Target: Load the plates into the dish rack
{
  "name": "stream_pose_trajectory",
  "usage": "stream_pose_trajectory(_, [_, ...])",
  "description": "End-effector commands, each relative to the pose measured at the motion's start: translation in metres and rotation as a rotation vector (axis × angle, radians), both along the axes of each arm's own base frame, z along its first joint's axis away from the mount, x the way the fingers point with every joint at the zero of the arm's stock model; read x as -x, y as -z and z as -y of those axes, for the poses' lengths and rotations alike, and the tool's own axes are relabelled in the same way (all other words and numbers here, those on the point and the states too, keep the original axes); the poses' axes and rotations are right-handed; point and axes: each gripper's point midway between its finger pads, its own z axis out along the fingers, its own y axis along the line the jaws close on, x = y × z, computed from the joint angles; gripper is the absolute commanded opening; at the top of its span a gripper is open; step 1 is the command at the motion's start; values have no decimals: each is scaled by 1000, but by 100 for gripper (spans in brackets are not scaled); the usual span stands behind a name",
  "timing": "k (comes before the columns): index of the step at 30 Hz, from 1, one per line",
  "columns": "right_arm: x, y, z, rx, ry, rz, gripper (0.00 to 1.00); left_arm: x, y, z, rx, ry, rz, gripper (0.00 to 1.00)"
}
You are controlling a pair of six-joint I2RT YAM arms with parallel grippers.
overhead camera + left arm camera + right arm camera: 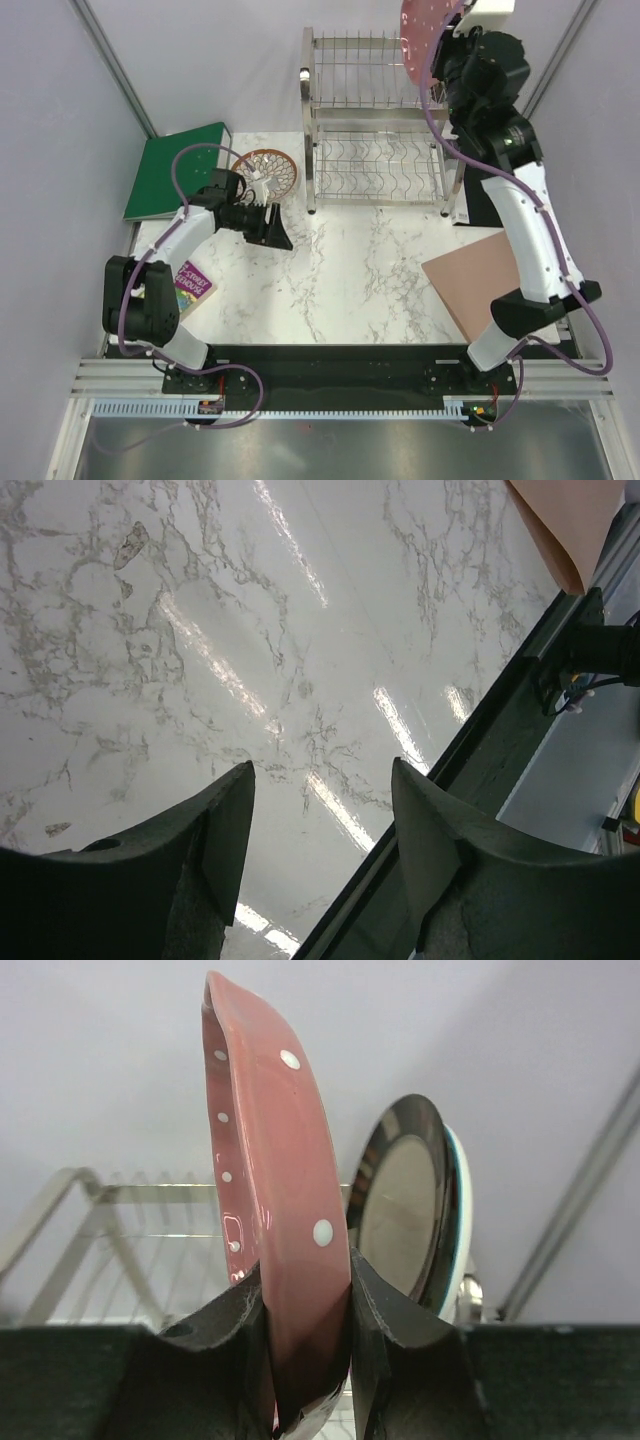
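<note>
I need to lower the pink plate (268,1150) with my right gripper onto the rack's wires beside the dark brown plate and let go of it, because the plate already hangs on edge above the wires.
My right gripper (447,52) is shut on the rim of the pink plate with white dots (424,38) and holds it on edge, high above the right end of the steel dish rack (372,135). In the right wrist view the pink plate (268,1150) sits between my gripper's (305,1282) fingers. A dark brown plate with a beige centre (402,1205) stands upright just to its right, with a white-edged plate (459,1225) behind it. The brown-and-white petal plate (265,172) lies flat left of the rack. My left gripper (277,229) is open and empty, low over the marble (200,630).
A green folder (178,170) lies at the back left and a colourful booklet (186,285) near the left arm's base. A pinkish-brown board (478,282) lies at the right, under the right arm, also in the left wrist view (570,520). A black block (482,206) stands right of the rack.
</note>
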Motion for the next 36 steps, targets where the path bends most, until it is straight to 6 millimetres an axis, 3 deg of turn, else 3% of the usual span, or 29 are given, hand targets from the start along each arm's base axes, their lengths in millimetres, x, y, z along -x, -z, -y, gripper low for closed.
stream_pose_trajectory(1, [20, -69, 36, -133, 242, 268, 0, 10, -8, 6, 42, 56, 57, 63])
stream_pose_trajectory(6, [8, -60, 41, -74, 353, 241, 0, 17, -4, 7, 44, 69, 57, 63])
stream_pose_trajectory(25, [-43, -21, 30, 110, 350, 153, 0, 18, 12, 12, 65, 76, 18, 61])
stream_pose_trajectory(36, [-67, 5, 42, 138, 366, 86, 0, 17, 17, 13, 70, 79, 6, 61])
